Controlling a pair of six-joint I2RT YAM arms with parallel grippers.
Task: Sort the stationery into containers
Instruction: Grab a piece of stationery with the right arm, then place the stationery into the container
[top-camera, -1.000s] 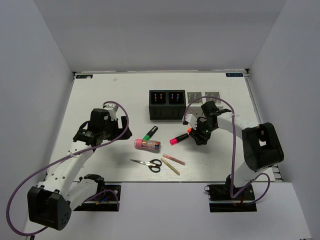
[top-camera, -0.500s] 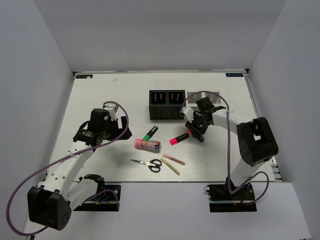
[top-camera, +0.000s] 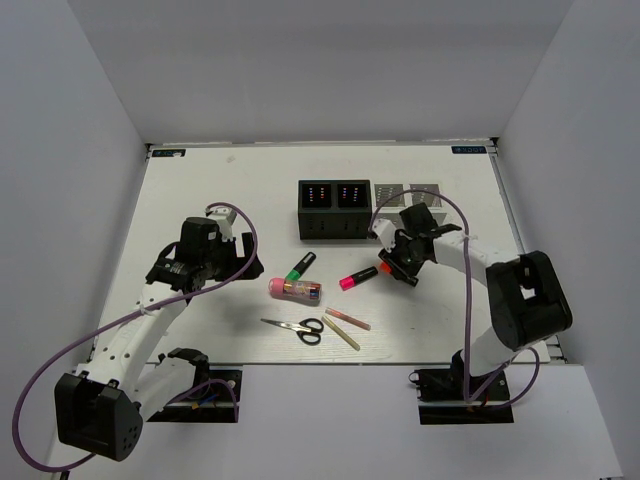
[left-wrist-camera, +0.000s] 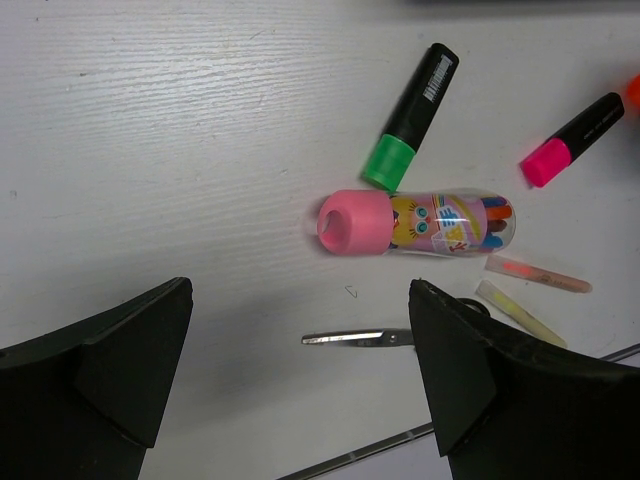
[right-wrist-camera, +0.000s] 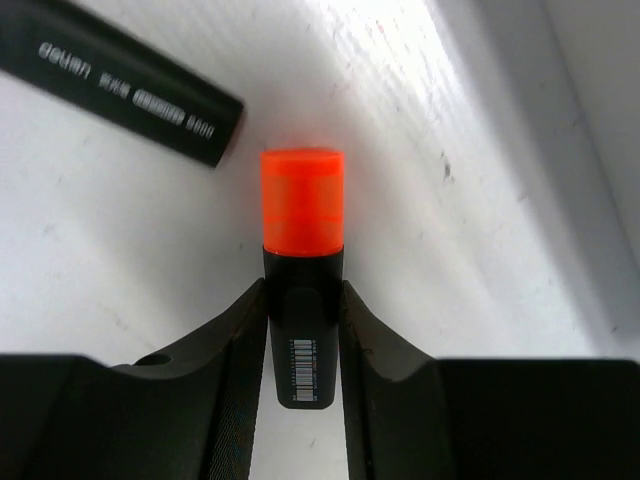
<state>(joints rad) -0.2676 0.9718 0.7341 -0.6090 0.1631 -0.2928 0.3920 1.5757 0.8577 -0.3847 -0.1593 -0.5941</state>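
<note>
Next, my right gripper will lift and swing outward over the white bin at the row's end (top-camera: 426, 189) to release the marker, as that bin stands outward of my gripper.
My right gripper (top-camera: 393, 264) is shut on the black marker with the orange cap (right-wrist-camera: 302, 200), low over the table just in front of the white bins (top-camera: 412, 192); its jaws press on the black barrel (right-wrist-camera: 303, 300). The pink-capped marker (top-camera: 358, 278) lies just left of it. The green-capped marker (left-wrist-camera: 408, 118), pink tube (left-wrist-camera: 415, 222), scissors (top-camera: 298, 327) and two thin sticks (top-camera: 345, 325) lie at the table's middle. My left gripper (left-wrist-camera: 300, 290) is open and empty, left of the tube. Two black bins (top-camera: 334, 208) stand at the back.
The four bins form one row at the back middle, and the right arm partly covers the white ones. The table's near edge runs just below the scissors and sticks. White walls enclose the table on three sides.
The right arm swung a little left and back again, closing its jaws on the orange-capped marker. The left arm and the loose items have not moved.
</note>
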